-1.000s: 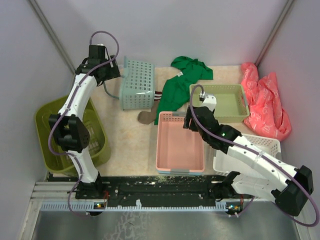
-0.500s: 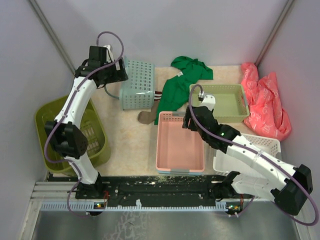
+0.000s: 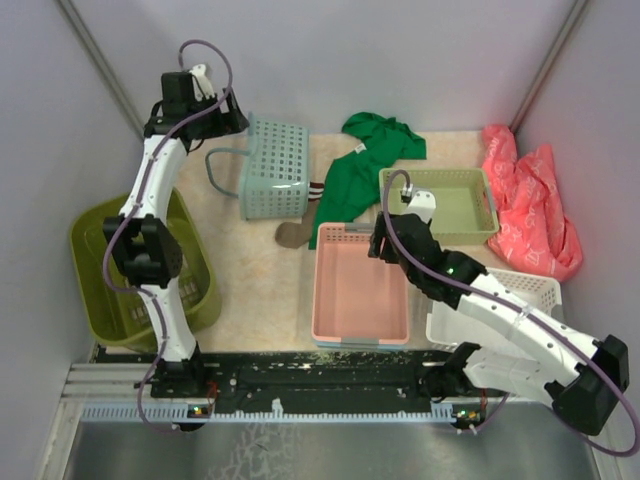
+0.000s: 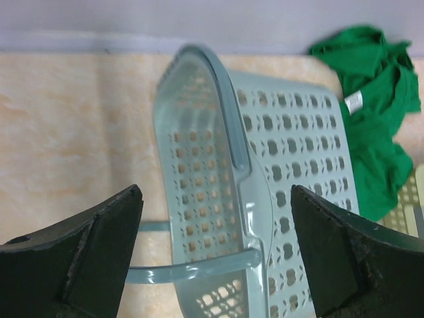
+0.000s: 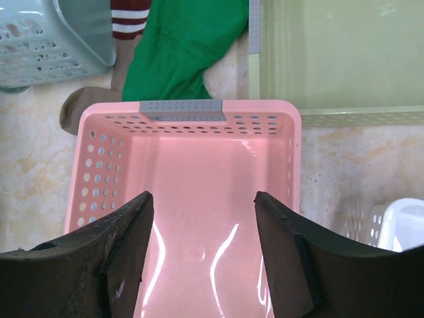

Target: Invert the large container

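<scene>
The left gripper moves over and down astride the teal basket's upper rim [image 3: 250, 142] [image 4: 254, 202] next, as this narrow rim lies below the gripper, to its right in the top view.
The large container, an olive-green slotted basket [image 3: 100, 290], sits upright at the near left, partly hidden by the left arm. My left gripper [image 3: 232, 122] is open and empty at the far left, well away from it, above a teal grid-holed basket [image 3: 275, 170] that lies on its side. In the left wrist view that teal basket [image 4: 265, 179] and its thin handle [image 4: 192, 270] lie between my open fingers. My right gripper [image 3: 378, 245] is open and empty over the far end of the pink tray [image 3: 360, 330], which fills the right wrist view [image 5: 192, 185].
A green shirt [image 3: 365, 165] lies at the back middle, with a striped sock beside it. A shallow light-green tray [image 3: 440, 235] stands behind the pink tray. A white basket [image 3: 540, 290] is at the near right. A pink-red bag [image 3: 530, 195] lies at the far right.
My left gripper has swung back toward the far left corner, still above the teal basket, which has not moved. The right arm has barely moved.
</scene>
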